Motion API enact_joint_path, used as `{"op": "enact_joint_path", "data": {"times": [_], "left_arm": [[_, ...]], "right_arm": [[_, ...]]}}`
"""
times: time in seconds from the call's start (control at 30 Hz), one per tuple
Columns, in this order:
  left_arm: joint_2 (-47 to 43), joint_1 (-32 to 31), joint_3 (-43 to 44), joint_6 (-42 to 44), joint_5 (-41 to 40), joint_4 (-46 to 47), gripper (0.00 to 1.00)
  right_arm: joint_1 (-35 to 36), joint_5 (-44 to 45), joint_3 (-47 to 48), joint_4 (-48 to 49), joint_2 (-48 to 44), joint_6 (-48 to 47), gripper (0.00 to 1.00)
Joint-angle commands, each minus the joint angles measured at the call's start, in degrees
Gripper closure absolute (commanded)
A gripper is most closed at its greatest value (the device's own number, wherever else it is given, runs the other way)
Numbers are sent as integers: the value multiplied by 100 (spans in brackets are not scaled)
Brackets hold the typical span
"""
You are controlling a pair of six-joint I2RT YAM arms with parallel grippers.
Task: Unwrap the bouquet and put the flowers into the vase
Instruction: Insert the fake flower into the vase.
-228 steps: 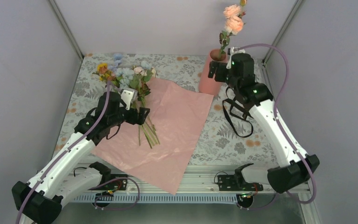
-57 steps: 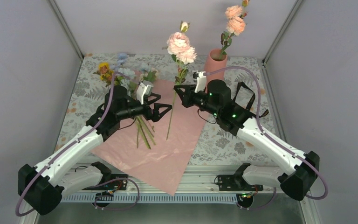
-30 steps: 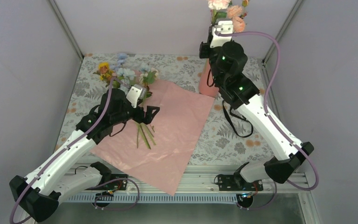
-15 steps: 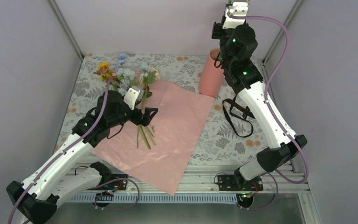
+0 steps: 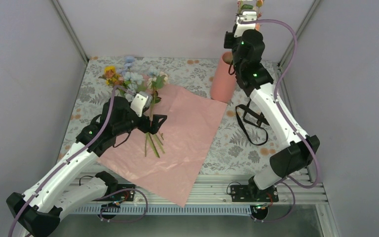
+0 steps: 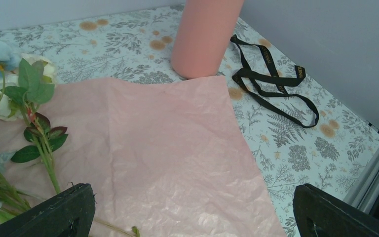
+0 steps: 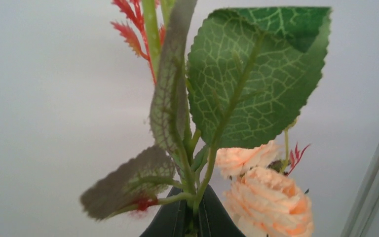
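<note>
I should next lower the green flower stem [image 7: 193,210] into the salmon-pink vase with my right gripper, and then open it.
The salmon-pink vase [image 5: 222,79] stands at the back of the table, and its base also shows in the left wrist view [image 6: 205,37]. My right gripper [image 5: 246,9] is raised high above it, shut on a green flower stem [image 7: 193,210] with leaves and peach blooms [image 7: 269,200]. The arm hides the stem's lower end. The remaining flowers [image 5: 133,79] lie loose on the unfolded pink sheet [image 5: 187,133], stems toward me. My left gripper [image 5: 154,122] hovers open over those stems [image 6: 44,153], with nothing between its fingers [image 6: 54,215].
A black strap [image 5: 250,123] lies in loops on the floral tablecloth right of the sheet, also in the left wrist view [image 6: 271,79]. The pink sheet's near corner hangs over the table's front rail [image 5: 217,190]. Grey walls close the back and both sides.
My right arm has swung up with the flower stem, to a spot high above the vase, and the blooms now reach the view's top edge. The left arm has barely shifted.
</note>
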Motion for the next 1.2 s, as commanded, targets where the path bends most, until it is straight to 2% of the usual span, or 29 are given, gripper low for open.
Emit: {"op": "enact_joint_path", "data": {"times": [0.0, 0.3, 0.73, 1.0, 1.17], "left_arm": [[-59, -13, -44, 112, -29, 16, 0], [-74, -16, -52, 110, -117, 7, 0], [-20, -12, -54, 76, -362, -36, 0], [-68, -12, -87, 5, -570, -63, 0], [-1, -12, -39, -51, -885, -133, 0]], "right_arm": [[-110, -167, -227, -52, 117, 340, 96], [-197, -322, -1044, -337, 136, 1115, 95], [-261, -301, -857, -1648, 286, 1677, 80], [-261, -556, -765, -2431, -54, 1951, 63], [-261, -771, -816, -2827, -398, 2070, 44]]}}
